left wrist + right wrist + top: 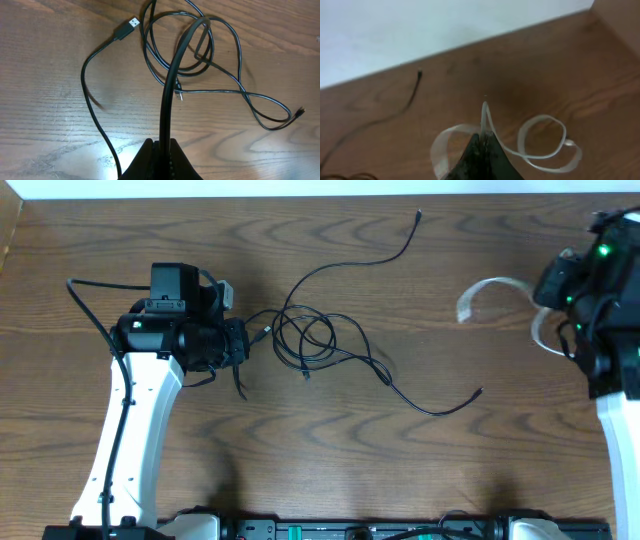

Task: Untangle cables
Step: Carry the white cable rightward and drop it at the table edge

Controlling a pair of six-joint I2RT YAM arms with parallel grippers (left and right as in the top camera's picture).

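The robot's right gripper should swing to the right in the overhead view and turn over empty table, so that the white cable (545, 150) lies apart from the black tangle.
A tangle of thin black cables (310, 337) lies in loose loops at the table's middle, with long ends trailing to the far side (417, 216) and the near right (478, 392). My left gripper (244, 344) sits just left of the tangle. In the left wrist view it (165, 146) is shut on one black cable (172, 75) that runs up into the loops; a USB plug (132, 23) lies to the left. My right gripper (484, 134) is shut on the white cable (545, 150), which hangs in curls from it (490, 288).
The wooden table's far edge (470, 42) meets a pale wall just beyond the right gripper. The left arm's own thicker black cable (95, 315) loops out beside its wrist. Equipment lines the near edge (330, 530).
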